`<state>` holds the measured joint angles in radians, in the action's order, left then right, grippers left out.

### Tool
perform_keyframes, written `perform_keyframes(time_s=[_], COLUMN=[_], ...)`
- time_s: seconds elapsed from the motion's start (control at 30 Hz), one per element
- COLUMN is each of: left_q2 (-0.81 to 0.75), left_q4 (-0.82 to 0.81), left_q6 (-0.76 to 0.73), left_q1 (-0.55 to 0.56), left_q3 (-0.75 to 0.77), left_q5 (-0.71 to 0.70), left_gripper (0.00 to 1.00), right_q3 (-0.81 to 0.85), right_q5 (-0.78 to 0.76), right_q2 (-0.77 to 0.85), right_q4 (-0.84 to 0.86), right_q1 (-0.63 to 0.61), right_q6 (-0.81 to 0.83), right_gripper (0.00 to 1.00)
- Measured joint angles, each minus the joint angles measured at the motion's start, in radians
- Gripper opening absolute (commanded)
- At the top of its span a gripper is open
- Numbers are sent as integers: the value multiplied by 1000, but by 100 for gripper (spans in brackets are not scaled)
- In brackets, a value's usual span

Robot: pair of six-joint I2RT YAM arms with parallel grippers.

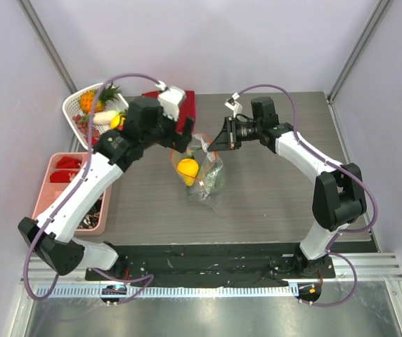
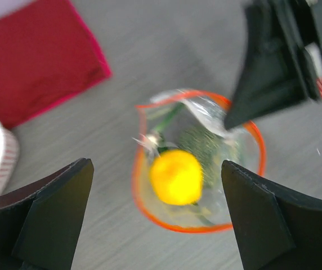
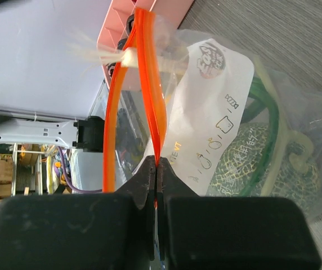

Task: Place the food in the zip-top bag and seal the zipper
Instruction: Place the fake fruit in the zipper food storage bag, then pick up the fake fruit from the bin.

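Observation:
My left gripper is at the bag's opening and will next swing off, down to the basket's red fruit, since that lies below, leftward in the top view.
The zip-top bag (image 1: 208, 184) stands at the table's middle with its mouth held up and wide. My right gripper (image 3: 158, 166) is shut on the orange-red zipper (image 3: 150, 84) at the rim; in the top view it (image 1: 215, 142) sits at the bag's right edge. Inside the bag lie the netted melon (image 3: 262, 163) and the green onion (image 3: 271, 121). My left gripper (image 2: 155, 166) hangs open right above the mouth. The yellow citrus (image 2: 176, 176) is blurred below it, inside the zipper's ring (image 2: 141, 208), touching neither finger. In the top view the citrus (image 1: 186, 168) shows within the mouth.
A folded dark red cloth (image 1: 187, 105) lies behind the bag. A white basket (image 1: 74, 105) of toy produce stands at the back left. A pink tray (image 1: 50, 189) sits along the left edge, beside my left arm.

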<state>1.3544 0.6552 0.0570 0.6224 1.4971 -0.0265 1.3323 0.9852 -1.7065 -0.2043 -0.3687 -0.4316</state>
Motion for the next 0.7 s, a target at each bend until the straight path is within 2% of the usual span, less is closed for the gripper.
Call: perform_keyframes(time_s=[0.13, 0.23, 0.33, 0.43, 0.57, 0.7], left_q2=[10, 53, 166, 306, 488, 603], left_q4=[-11, -27, -53, -65, -56, -55], left_q6=[-4, 13, 37, 64, 117, 163], left_q1=[-148, -313, -480, -598, -700, -734], left_q3=[85, 130, 174, 209, 243, 249], left_q5=[1, 6, 19, 28, 30, 31], left_gripper=[100, 100, 98, 96, 94, 94], right_q3=[6, 11, 13, 16, 16, 16], right_q5=[2, 4, 5, 5, 5, 5], right_q2=[0, 0, 0, 0, 0, 0], right_q4=[-3, -5, -7, -6, -8, -9], right_q1=[0, 0, 0, 0, 0, 0], right_q6=[0, 0, 1, 3, 8, 8], right_gripper=[1, 1, 1, 1, 1, 1])
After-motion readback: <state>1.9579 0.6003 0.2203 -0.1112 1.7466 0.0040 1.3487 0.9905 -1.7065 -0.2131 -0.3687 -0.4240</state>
